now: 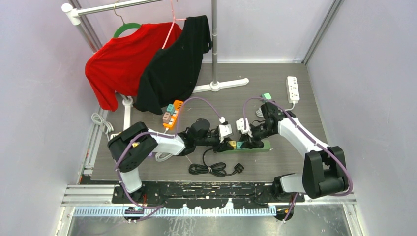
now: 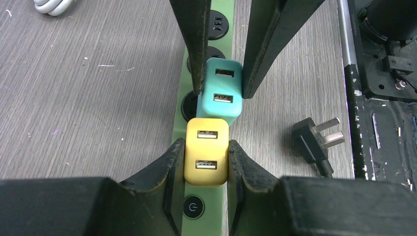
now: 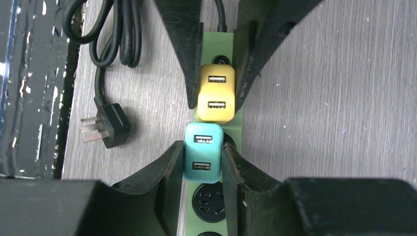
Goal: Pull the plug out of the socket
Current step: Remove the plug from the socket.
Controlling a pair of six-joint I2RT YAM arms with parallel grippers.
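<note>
My right gripper lifts the teal plug (image 2: 221, 93) up and outward next. It then lowers and releases it beside the white strip, since that bare tabletop lies outward of my right gripper.
A green power strip (image 2: 209, 221) lies on the grey table, also in the right wrist view (image 3: 241, 125) and the top view (image 1: 263, 145). A yellow USB plug (image 2: 206, 152) sits in it, and a teal USB plug (image 2: 221, 93) is held just above it. My left gripper (image 2: 206, 164) is shut on the yellow plug (image 3: 216, 93). My right gripper (image 3: 202, 167) is shut on the teal plug (image 3: 202, 152). In the top view both grippers meet over the strip, left (image 1: 227, 144) and right (image 1: 244, 144).
The strip's black cord (image 1: 209, 168) with its loose black plug (image 2: 314, 140) lies near the front edge. An orange strip (image 1: 173, 114) with plugs, a white strip (image 1: 293, 89), and a clothes rack with a red (image 1: 123, 61) and a black shirt stand farther back.
</note>
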